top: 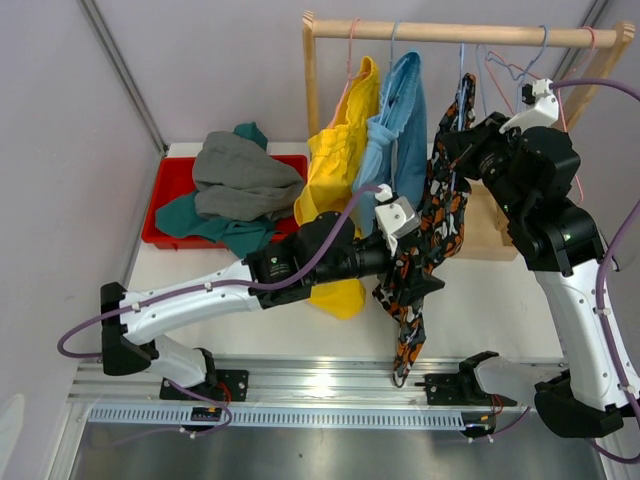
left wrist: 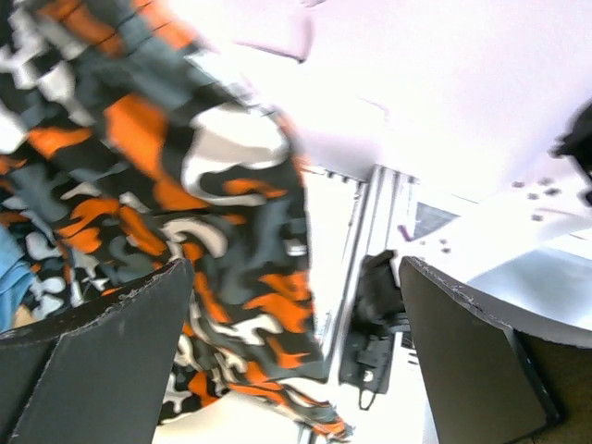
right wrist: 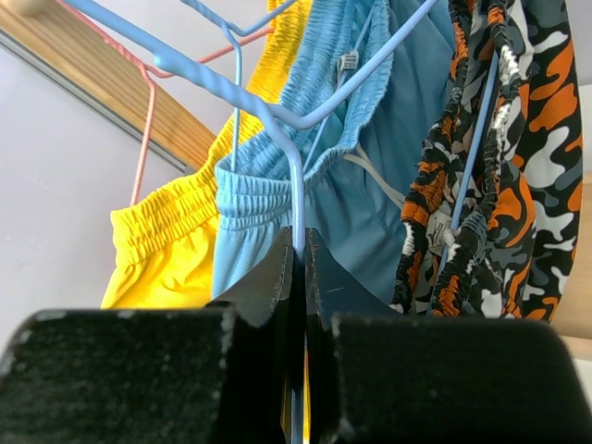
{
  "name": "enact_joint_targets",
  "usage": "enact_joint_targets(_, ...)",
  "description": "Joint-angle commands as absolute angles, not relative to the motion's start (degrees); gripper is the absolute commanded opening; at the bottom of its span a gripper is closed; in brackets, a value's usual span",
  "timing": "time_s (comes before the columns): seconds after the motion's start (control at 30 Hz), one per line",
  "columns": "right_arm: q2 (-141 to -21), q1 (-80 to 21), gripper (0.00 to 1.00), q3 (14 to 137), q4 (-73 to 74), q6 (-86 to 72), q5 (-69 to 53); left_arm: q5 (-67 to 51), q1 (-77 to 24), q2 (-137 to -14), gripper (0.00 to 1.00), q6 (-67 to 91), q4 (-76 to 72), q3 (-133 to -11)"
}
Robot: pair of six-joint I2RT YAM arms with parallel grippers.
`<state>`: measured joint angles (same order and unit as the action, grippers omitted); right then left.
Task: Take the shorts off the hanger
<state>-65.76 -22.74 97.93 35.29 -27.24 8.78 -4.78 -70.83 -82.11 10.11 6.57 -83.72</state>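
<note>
The left gripper slides toward the right in the top view, farther over the camouflage shorts' lower cloth, next and closes, since the cloth still hangs just beyond my open fingertips.
Two pairs of shorts hang from the wooden rod [top: 450, 33]: yellow [top: 340, 160] and light blue [top: 395, 120]; an orange-black-white camouflage [top: 440, 210] pair hangs from the hanger my right gripper holds. My left gripper [top: 403, 262] is open beside the lower part of the camouflage pair [left wrist: 185, 185], whose cloth hangs just beyond the fingertips [left wrist: 92, 370] without being pinched. My right gripper [right wrist: 301, 250] is shut on a light blue wire hanger [right wrist: 298, 176], high up by the camouflage waistband [right wrist: 527, 139]. Beyond it hang the light blue pair [right wrist: 370, 185] and the yellow pair [right wrist: 166, 250]. Grey shorts [top: 240, 175] and dark teal shorts [top: 215, 225] lie in a red bin [top: 165, 190].
Bare wire hangers [top: 510, 65] dangle at the right end of the rod. The rack's wooden post [top: 310, 85] and base [top: 490, 225] stand behind the arms. A metal rail [top: 320, 385] runs along the table's near edge.
</note>
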Motion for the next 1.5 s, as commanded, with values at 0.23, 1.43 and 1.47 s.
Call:
enact_joint_targets(0.23, -65.04, -22.94, 0.00, 99.22, 30.14, -28.83, 9.85, -4.31, -72.07, -81.29, 0.99, 12.13, 0.36, -80.95)
enact_joint_targets(1.43, -64.69, -15.82, 0.00, 102.74, 33.66, -31.73, 5.19, 18.98, -94.39, -76.46, 0.00, 15.99, -3.42, -62.67)
enact_joint_targets(1.47, -64.43, -15.73, 0.00, 102.66, 33.92, -31.99, 4.92, 19.07, -94.39, -78.47, 0.00, 16.17, -3.78, -62.84)
